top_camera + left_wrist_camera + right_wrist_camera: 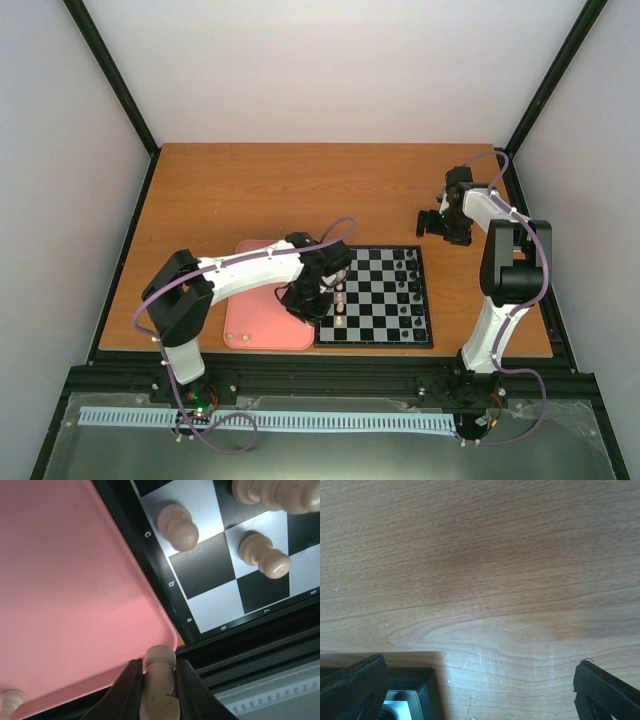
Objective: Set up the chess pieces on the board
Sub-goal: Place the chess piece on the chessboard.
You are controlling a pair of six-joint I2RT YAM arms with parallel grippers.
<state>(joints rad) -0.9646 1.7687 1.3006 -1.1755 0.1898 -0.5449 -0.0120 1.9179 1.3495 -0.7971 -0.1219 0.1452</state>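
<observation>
I will put the piece down next with my left gripper on the dark edge square by the b (327, 322) (203, 566), because that square is empty.
My left gripper (159, 680) is shut on a cream-white chess piece (160, 672) and holds it above the near right corner of the salmon-pink tray (75, 580), beside the board's left edge (165, 577). In the top view the left gripper (305, 300) hangs at the board's (375, 335) left border. Cream pieces stand on the board's left columns (340, 300); in the left wrist view two pawns (177, 526) (264, 556) stand near the corner. Two more cream pieces (11, 700) are on the tray. My right gripper (440, 225) is open over bare table beyond the board's far right corner (420, 685).
Black pieces (410, 285) stand along the board's right columns. The wooden table (300, 190) stretches behind the board and tray. A black rail (320, 375) runs along the table's near edge.
</observation>
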